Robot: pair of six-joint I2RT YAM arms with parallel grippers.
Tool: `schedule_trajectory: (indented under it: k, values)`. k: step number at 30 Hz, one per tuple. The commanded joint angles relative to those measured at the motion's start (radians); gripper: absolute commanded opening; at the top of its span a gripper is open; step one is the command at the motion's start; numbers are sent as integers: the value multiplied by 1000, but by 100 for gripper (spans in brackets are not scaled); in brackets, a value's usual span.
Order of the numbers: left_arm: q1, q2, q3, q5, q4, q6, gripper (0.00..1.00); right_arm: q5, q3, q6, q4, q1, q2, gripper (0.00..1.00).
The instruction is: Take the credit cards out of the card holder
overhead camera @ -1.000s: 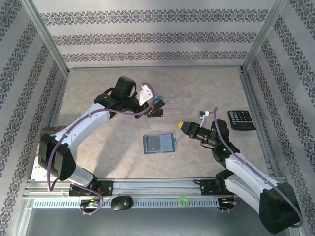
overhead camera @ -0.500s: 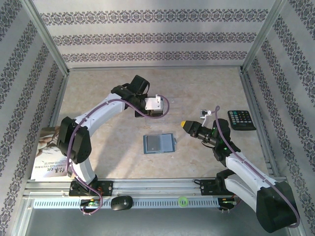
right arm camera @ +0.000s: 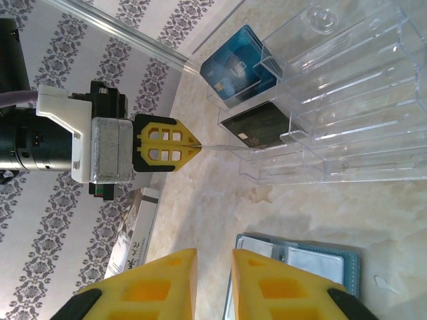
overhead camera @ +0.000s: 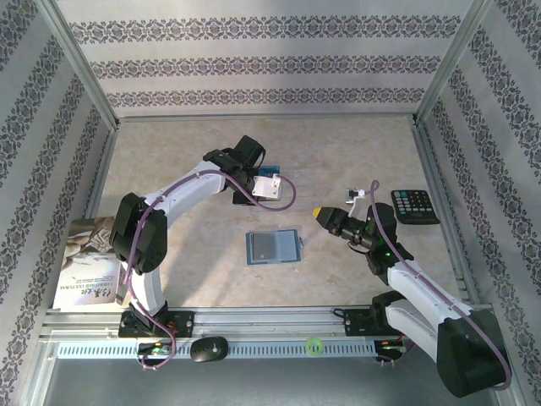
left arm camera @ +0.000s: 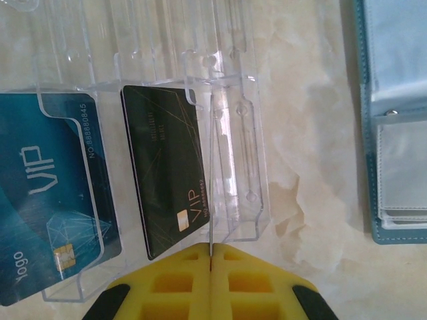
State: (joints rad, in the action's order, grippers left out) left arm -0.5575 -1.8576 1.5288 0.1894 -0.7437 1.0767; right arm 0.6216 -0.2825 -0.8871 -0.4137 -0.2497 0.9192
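Observation:
I should move my left gripper outward over the black VIP card's slot next and let go of the card there, because the thin card (left arm camera: 211, 187) still hangs beside the black card's near edge.
The teal card holder (overhead camera: 272, 247) lies open on the table, its pockets facing up; it also sits at the right edge of the left wrist view (left arm camera: 393, 133) and low in the right wrist view (right arm camera: 300, 263). My left gripper (left arm camera: 211, 257) is shut on a thin card (left arm camera: 211, 187) seen edge-on, its far end over a slot of the clear plastic rack (left arm camera: 233, 100). A blue VIP card (left arm camera: 47, 200) and a black VIP card (left arm camera: 167, 167) sit in the rack's slots. My right gripper (right arm camera: 213, 257) hovers beside the card holder, slightly open and holding nothing.
A black calculator (overhead camera: 414, 205) lies at the right edge of the table. A booklet (overhead camera: 84, 262) lies at the near left. The left gripper (right arm camera: 163, 145) and the clear rack (right arm camera: 347, 100) stand behind the card holder. Patterned walls enclose the table.
The left arm has swung right and forward, bringing the held card's edge to the clear rack. The right gripper has shifted slightly to the right.

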Motion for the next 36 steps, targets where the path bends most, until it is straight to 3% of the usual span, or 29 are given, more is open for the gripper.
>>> schedule_trajectory:
  k: [1,21,29,36]
  values:
    - [-16,-20,43,-17,32,20,0,22,0,17,-13,12,2,21]
    - [-21,-101,110,-81,23,-77,0,36,-21,24,-35,24,45,22]
    - [-29,-108,129,-103,50,-119,18,32,-3,22,-34,27,32,23]
    - [-45,-54,125,-152,145,-175,19,43,-12,30,-25,25,40,29]
